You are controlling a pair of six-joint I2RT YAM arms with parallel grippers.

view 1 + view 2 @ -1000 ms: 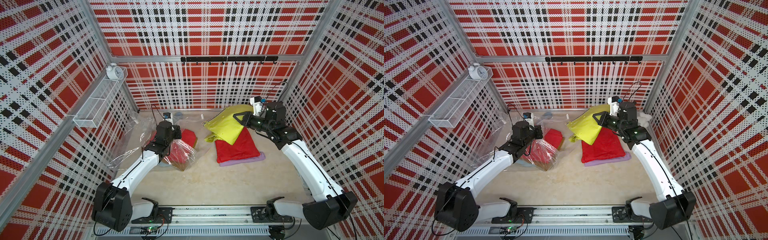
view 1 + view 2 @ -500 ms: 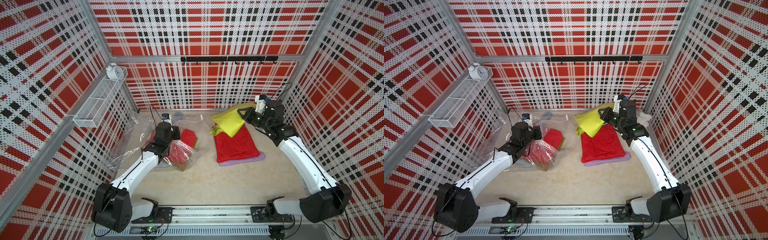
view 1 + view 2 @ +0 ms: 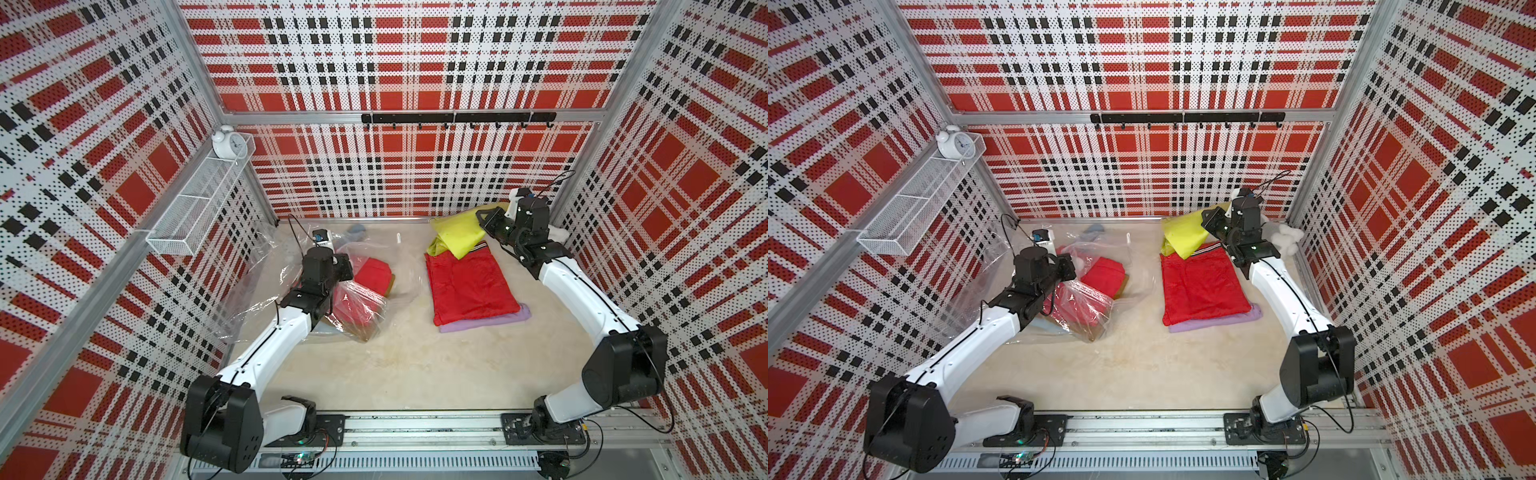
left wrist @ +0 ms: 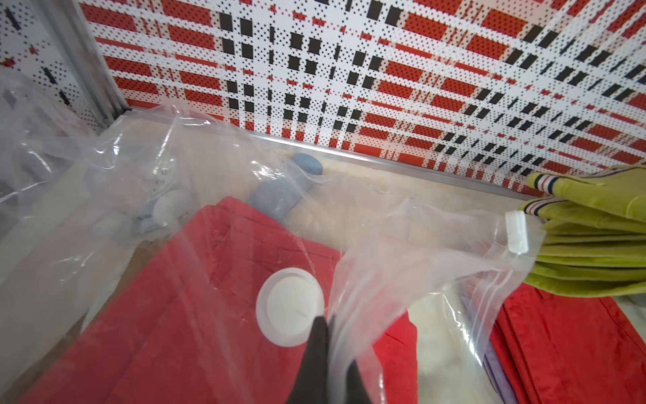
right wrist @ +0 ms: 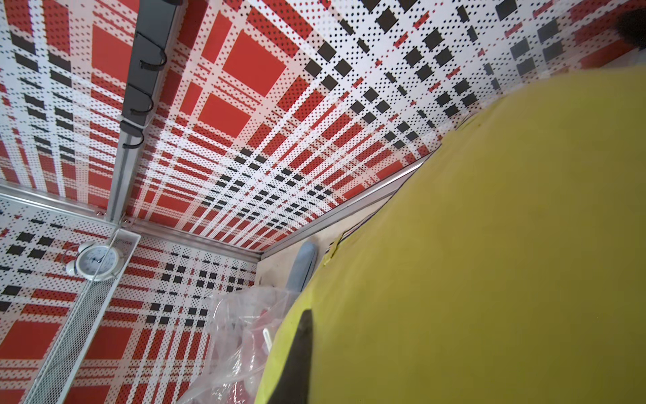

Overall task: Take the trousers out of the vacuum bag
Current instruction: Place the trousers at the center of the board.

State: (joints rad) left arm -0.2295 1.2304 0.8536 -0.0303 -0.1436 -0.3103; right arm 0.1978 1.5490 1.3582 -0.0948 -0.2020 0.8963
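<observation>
My right gripper moves down and backward to the bare near end of the red trousers next, which lies below and back from it. It then releases the yellow-green trousers there.
The crinkly clear vacuum bag lies at the left, with red trousers and a brown pair inside under its white valve cap. My left gripper is shut on a fold of the bag's plastic. At the right, red trousers lie on a lilac pair. At their far end my right gripper is shut on the yellow-green trousers, which droop onto the stack.
A blue-grey cloth lies near the back wall. A white plush toy sits in the far right corner. A wire basket with an alarm clock hangs on the left wall, and a hook rail on the back wall.
My right gripper has carried the yellow-green trousers back and to the right, toward the far corner over the red stack. The left arm has moved a little to the left, pulling the bag's plastic with it.
</observation>
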